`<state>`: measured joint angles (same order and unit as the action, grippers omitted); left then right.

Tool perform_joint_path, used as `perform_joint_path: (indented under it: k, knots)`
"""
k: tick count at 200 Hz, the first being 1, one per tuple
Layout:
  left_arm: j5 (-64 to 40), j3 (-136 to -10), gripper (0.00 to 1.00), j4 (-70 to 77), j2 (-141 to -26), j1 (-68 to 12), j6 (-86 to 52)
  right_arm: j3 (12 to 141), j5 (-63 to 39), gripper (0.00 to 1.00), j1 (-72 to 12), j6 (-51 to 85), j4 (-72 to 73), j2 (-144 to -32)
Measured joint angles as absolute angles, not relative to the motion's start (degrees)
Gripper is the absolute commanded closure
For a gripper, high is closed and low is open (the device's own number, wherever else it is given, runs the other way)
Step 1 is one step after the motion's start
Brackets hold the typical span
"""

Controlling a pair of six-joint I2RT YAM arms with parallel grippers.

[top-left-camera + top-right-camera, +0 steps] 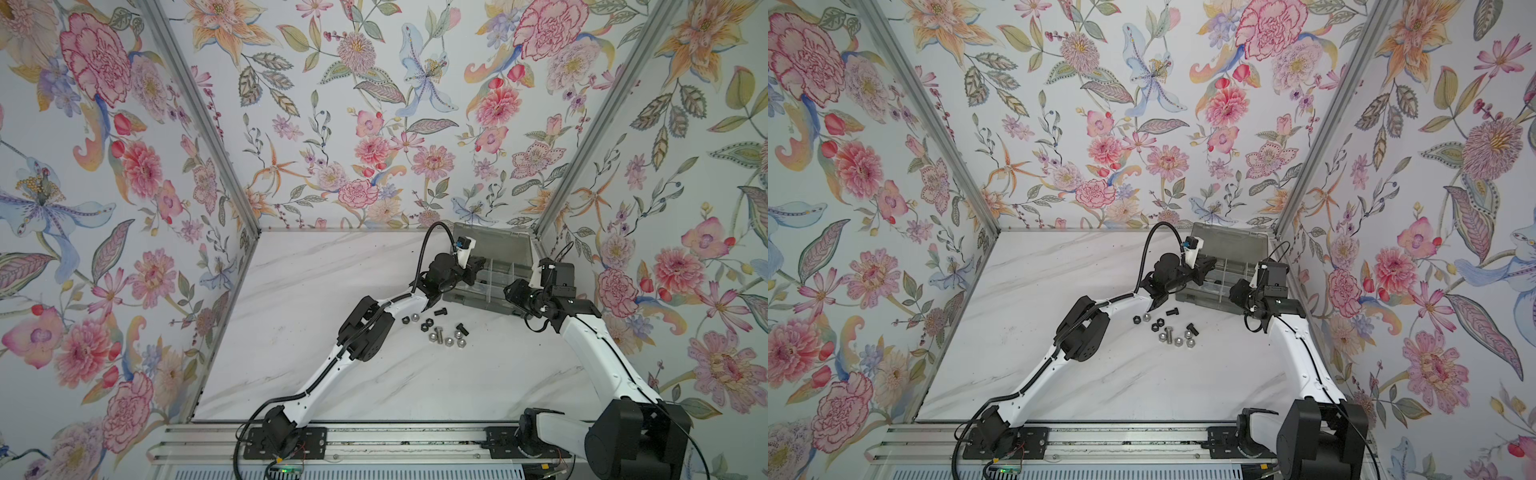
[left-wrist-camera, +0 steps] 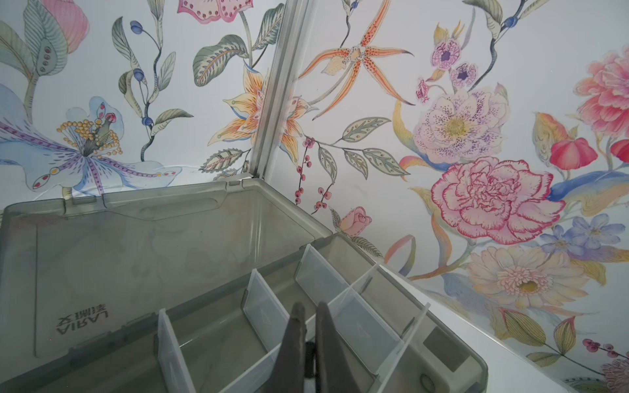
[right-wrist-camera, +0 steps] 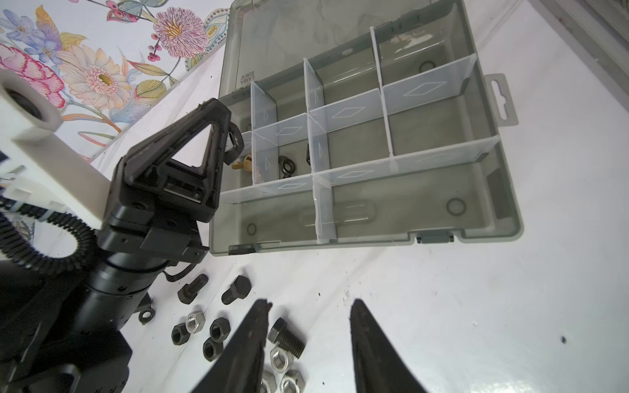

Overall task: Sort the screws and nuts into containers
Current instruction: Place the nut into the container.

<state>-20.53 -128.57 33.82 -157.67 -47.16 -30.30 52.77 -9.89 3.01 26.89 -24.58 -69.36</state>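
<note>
I should next lower my left gripper toward the container with the black nuts (image 1: 1217,282) to let go of the small black nut, because similar pieces are in there.
The grey organizer box (image 3: 483,217) lies open at the back right, clear walls dividing its containers (image 3: 354,112). My left gripper (image 2: 308,308) hangs over a container near the box's left end, shut on a small black nut (image 3: 234,138). One container holds black nuts (image 3: 286,166), and a brass winged piece (image 3: 243,163) lies in the one beside it. Loose black screws (image 3: 192,289) and black and silver nuts (image 3: 195,321) lie on the table in front of the box, seen in both top views (image 1: 440,311) (image 1: 1170,311). My right gripper (image 3: 308,306) is open above that pile, with a black screw (image 3: 286,337) by one finger.
The box's hinged lid (image 1: 490,241) leans back towards the rear wall. The floral side wall (image 1: 623,270) stands close to the right of the box. My left arm (image 1: 365,328) stretches across the marble table (image 1: 311,282) just left of the pile.
</note>
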Motion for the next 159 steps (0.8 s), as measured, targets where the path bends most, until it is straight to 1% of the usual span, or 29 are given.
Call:
perform_joint_path:
  k: [89, 104, 124, 137, 151, 159]
  knots:
    - [-20.5, -130.4, 1.0, 31.3, -159.3, -47.3, -30.2, 52.6, -10.1, 0.57, 3.1, 26.9, -24.5, -69.4]
    - [-20.5, -130.8, 0.93, 31.1, -159.5, -47.3, -30.2, 52.6, -10.1, 0.57, 3.1, 26.9, -24.5, -69.4]
    - [-20.5, -131.0, 0.92, 31.0, -159.5, -47.3, -30.2, 52.4, -10.1, 0.57, 3.1, 26.9, -24.3, -69.4]
    - [-20.5, -131.0, 0.89, 31.0, -159.5, -47.3, -30.2, 52.4, -10.1, 0.57, 3.1, 26.9, -24.3, -69.4]
    - [-20.5, -131.0, 0.87, 30.9, -159.6, -47.3, -30.4, 52.4, -10.1, 0.57, 3.1, 26.9, -24.3, -69.3]
    - [-20.5, -131.0, 0.84, 30.8, -159.6, -47.3, -30.4, 52.4, -10.1, 0.57, 3.1, 26.9, -24.3, -69.3]
